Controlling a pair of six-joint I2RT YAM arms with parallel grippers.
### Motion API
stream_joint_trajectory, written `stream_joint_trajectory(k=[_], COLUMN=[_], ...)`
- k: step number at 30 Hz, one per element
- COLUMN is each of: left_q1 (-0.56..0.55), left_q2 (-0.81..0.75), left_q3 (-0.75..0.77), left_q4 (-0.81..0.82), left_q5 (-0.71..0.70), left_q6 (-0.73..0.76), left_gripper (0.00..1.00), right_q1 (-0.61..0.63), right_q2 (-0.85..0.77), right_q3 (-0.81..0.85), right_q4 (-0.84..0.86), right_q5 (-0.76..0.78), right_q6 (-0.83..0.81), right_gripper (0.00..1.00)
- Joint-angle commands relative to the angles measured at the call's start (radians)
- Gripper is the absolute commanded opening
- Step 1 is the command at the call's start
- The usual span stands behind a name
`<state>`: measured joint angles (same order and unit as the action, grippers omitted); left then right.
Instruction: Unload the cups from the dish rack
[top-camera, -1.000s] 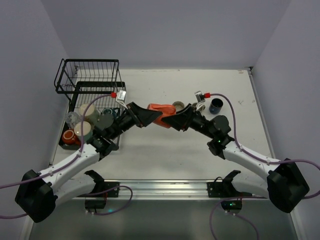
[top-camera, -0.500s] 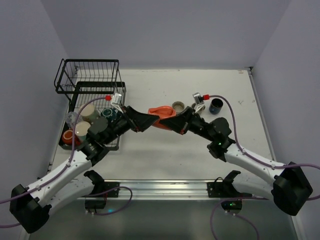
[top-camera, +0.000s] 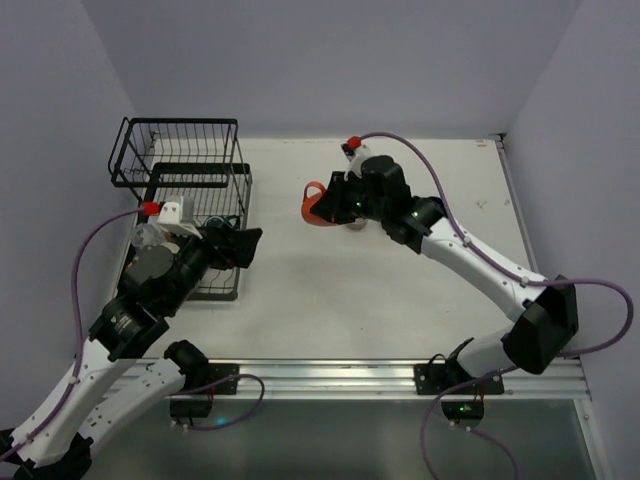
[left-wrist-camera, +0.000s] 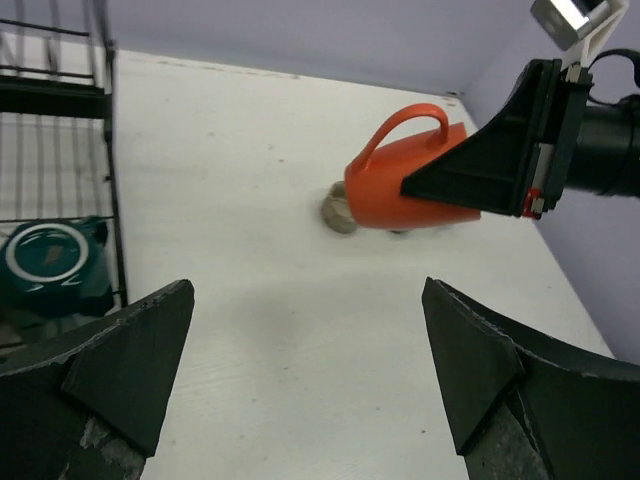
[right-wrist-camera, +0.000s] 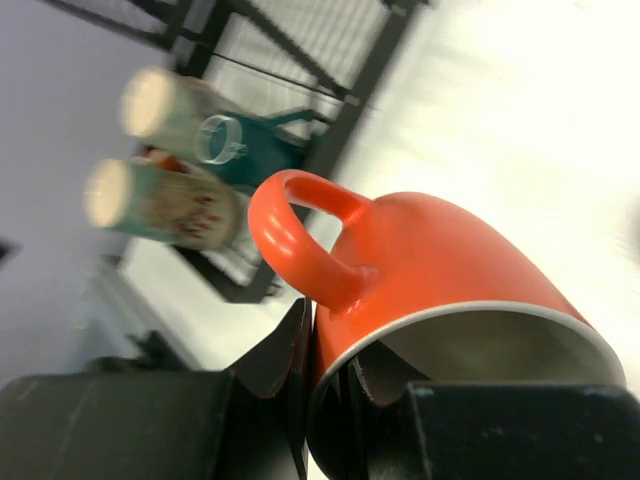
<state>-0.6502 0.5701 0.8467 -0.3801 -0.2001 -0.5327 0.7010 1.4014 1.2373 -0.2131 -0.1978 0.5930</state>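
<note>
The orange-red cup should go onto the bare tabletop (top-camera: 326, 231) beside the grey-olive cup, as that spot is below my right gripper. My right gripper should tip downward and lower to release it there.
An orange-red cup (top-camera: 314, 206) hangs on its side above the table's middle, handle up. My right gripper (top-camera: 331, 205) is shut on its rim beside the handle, one finger inside the cup (right-wrist-camera: 440, 270) and one outside. My left gripper (left-wrist-camera: 310, 370) stands wide open and empty near the dish rack (top-camera: 180, 170), apart from the orange cup (left-wrist-camera: 400, 195). A dark teal cup (left-wrist-camera: 50, 265) lies in the rack's lower tray. Two pale cups (right-wrist-camera: 150, 200) lie beside the teal one (right-wrist-camera: 250, 150). A grey-olive cup (left-wrist-camera: 340, 210) stands on the table behind the orange one.
The black wire rack's raised basket (top-camera: 175, 150) sits at the back left. My left arm (top-camera: 160, 275) covers most of the lower tray. The right arm (top-camera: 470, 255) stretches diagonally across the right half of the white table (top-camera: 300, 290).
My left gripper opened, let go of the orange cup and drew back left toward the rack. The right gripper shut on the cup's rim and carried it toward the back.
</note>
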Motion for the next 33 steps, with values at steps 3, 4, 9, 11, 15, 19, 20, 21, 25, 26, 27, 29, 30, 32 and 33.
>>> stream_joint_trajectory(k=[3,4,9,11,15,19,20,21,25,26,27,29,30,32,33], left_q1=[0.001,0.003,0.003,0.006,0.014,0.040,0.047,0.070,0.151,0.171,0.205,0.224,0.228,0.228,0.230], left_q2=[-0.099,-0.111,-0.156,-0.162,-0.162,-0.151,-0.145,-0.144,-0.131,-0.130,-0.128,-0.127,-0.127,-0.122,-0.121], left_q3=[-0.047,-0.079,-0.127,-0.129,-0.138,-0.140,-0.140,-0.143,-0.152,-0.155,-0.156,-0.161,-0.161,-0.161,-0.161], left_q4=[-0.171,-0.158,-0.095,-0.092,-0.091,-0.088,-0.083,-0.077,-0.054,-0.046,-0.043,-0.034,-0.034,-0.031,-0.031], left_q5=[-0.214,-0.210,-0.229,-0.231,-0.220,-0.197,-0.188,-0.162,-0.070,-0.047,-0.015,0.004,0.005,0.004,0.001], left_q6=[0.122,0.125,0.143,0.145,0.146,0.154,0.161,0.165,0.180,0.184,0.188,0.191,0.191,0.191,0.194], left_gripper=[1.00,1.00,1.00,1.00,1.00,1.00,1.00,1.00,1.00,1.00,1.00,1.00,1.00,1.00,1.00], right_q1=[-0.003,-0.003,0.002,0.002,0.003,0.003,0.002,0.003,0.003,0.003,0.003,0.003,0.003,0.003,0.003], right_q2=[0.263,0.307,0.536,0.606,0.743,0.841,0.849,0.857,0.909,0.918,0.927,0.939,0.941,0.944,0.949], right_q3=[0.399,0.506,0.712,0.786,0.928,1.019,1.018,1.016,1.039,1.047,1.053,1.051,1.045,1.030,1.027], right_q4=[-0.483,-0.573,-0.698,-0.716,-0.759,-0.778,-0.770,-0.763,-0.753,-0.758,-0.763,-0.761,-0.756,-0.738,-0.736], right_q5=[0.227,0.239,0.334,0.328,0.313,0.307,0.299,0.291,0.281,0.281,0.279,0.278,0.271,0.268,0.270], right_q6=[-0.284,-0.301,-0.366,-0.383,-0.403,-0.410,-0.412,-0.415,-0.430,-0.433,-0.435,-0.438,-0.440,-0.443,-0.441], right_gripper=[0.00,0.00,0.00,0.00,0.00,0.00,0.00,0.00,0.00,0.00,0.00,0.00,0.00,0.00,0.00])
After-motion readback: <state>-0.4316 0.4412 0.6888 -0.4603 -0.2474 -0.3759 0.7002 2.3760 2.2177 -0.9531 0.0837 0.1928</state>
